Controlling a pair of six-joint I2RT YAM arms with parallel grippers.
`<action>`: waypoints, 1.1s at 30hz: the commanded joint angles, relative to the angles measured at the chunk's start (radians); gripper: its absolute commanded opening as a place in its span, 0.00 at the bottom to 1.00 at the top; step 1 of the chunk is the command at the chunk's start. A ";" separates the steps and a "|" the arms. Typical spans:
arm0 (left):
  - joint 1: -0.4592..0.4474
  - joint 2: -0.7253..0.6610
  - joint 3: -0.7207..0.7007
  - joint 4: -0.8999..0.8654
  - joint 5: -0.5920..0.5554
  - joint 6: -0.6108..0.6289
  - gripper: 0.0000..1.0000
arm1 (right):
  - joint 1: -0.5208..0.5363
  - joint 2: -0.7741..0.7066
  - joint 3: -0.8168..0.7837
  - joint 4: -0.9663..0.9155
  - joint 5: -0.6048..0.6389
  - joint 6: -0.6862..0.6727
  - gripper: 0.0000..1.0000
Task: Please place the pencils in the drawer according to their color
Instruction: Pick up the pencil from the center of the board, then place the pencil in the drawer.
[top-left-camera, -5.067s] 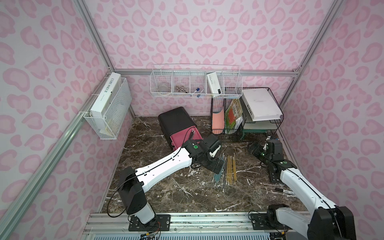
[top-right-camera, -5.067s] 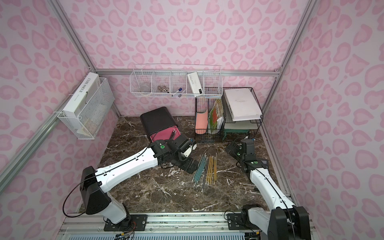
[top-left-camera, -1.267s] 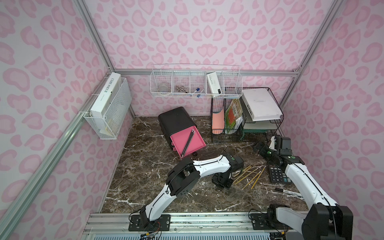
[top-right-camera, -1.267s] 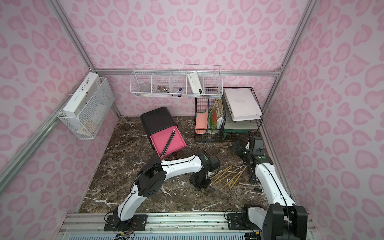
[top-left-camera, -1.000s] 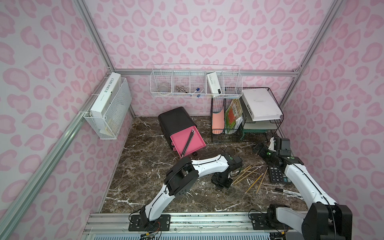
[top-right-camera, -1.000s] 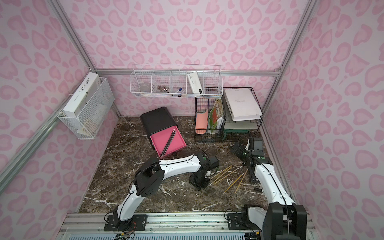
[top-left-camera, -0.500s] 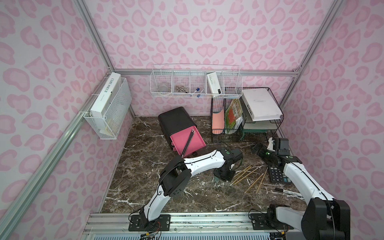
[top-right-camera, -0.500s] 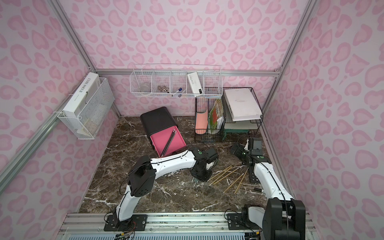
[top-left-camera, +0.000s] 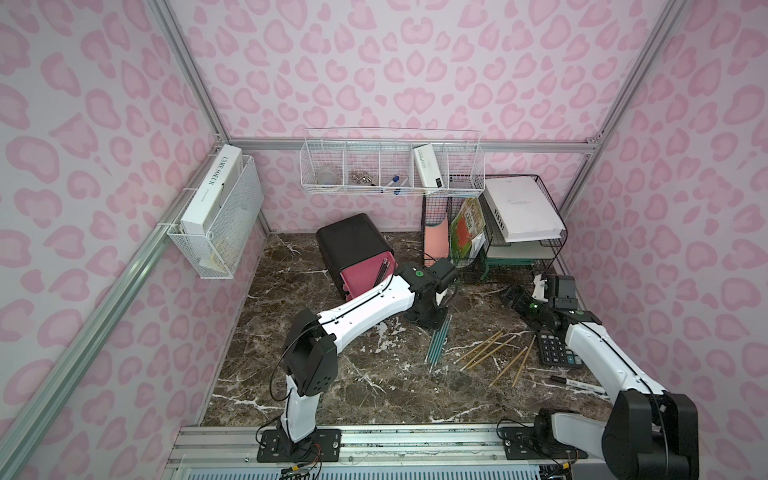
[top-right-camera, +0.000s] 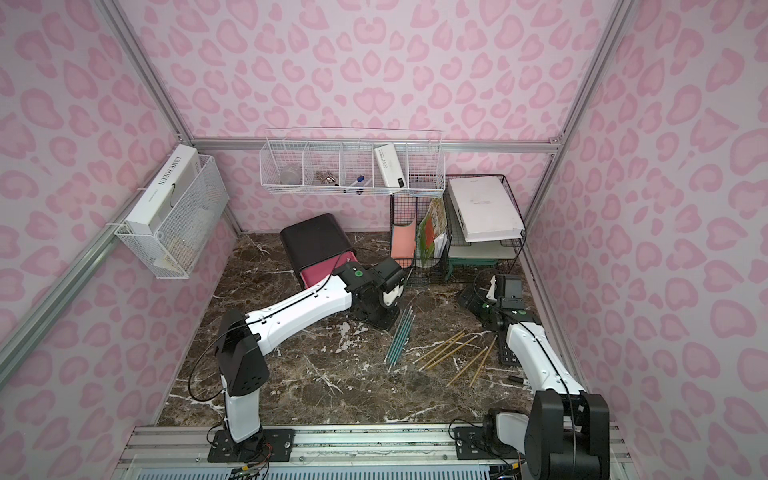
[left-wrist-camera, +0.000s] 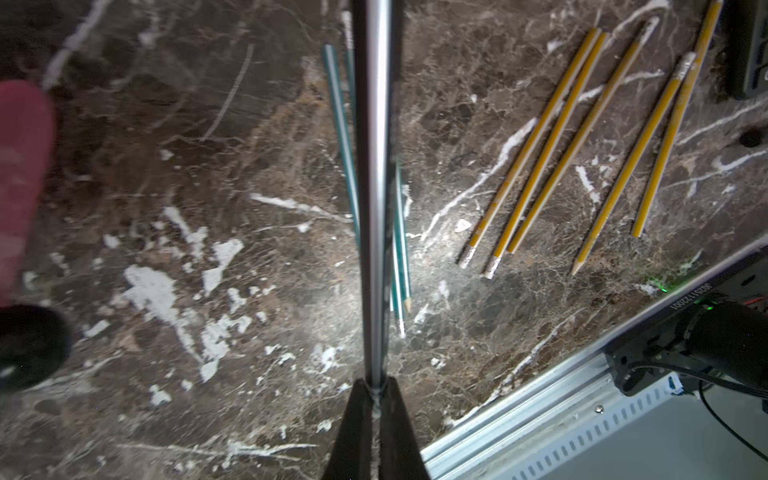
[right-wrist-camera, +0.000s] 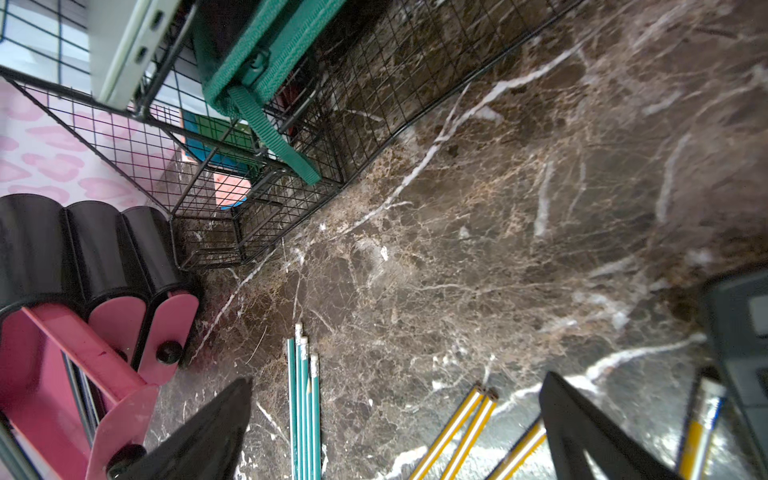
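Note:
I should move my left gripper away from the teal pencils next and over the open pink tray (top-left-camera: 359, 282) to release the dark grey pencil. Dark pencils lie inside that tray.
The drawer (top-left-camera: 349, 237) is a black cabinet at the back. Its top pink tray (top-left-camera: 359, 282) is pulled out, with dark pencils (top-left-camera: 383, 269) inside. In the left wrist view my left gripper (left-wrist-camera: 376, 382) is shut on a dark grey pencil (left-wrist-camera: 374, 166). In both top views it hovers just right of the open tray (top-right-camera: 320, 274), over the far ends of several teal pencils (top-left-camera: 438, 345). Several yellow pencils (top-left-camera: 492, 349) lie scattered to the right of these. My right gripper (right-wrist-camera: 397, 378) stands open and empty at the far right (top-left-camera: 513, 297), above the table.
A black calculator (top-left-camera: 555, 349) and a white marker (top-left-camera: 579, 384) lie by the right arm. A black wire rack (top-left-camera: 519, 216) with papers and folders stands at the back right. White wire baskets (top-left-camera: 390, 170) hang on the walls.
My left gripper, still shut on the dark pencil, has moved back and left toward the open drawer, uncovering the teal pencils. The right arm has hardly moved.

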 joint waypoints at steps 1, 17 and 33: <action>0.051 -0.044 -0.021 -0.073 -0.055 0.054 0.00 | 0.026 0.004 0.012 0.040 -0.023 0.027 1.00; 0.249 -0.142 -0.075 -0.225 -0.186 0.170 0.00 | 0.270 0.114 0.079 0.120 0.004 0.122 1.00; 0.327 -0.109 -0.081 -0.246 -0.177 0.203 0.00 | 0.390 0.185 0.129 0.159 0.007 0.164 1.00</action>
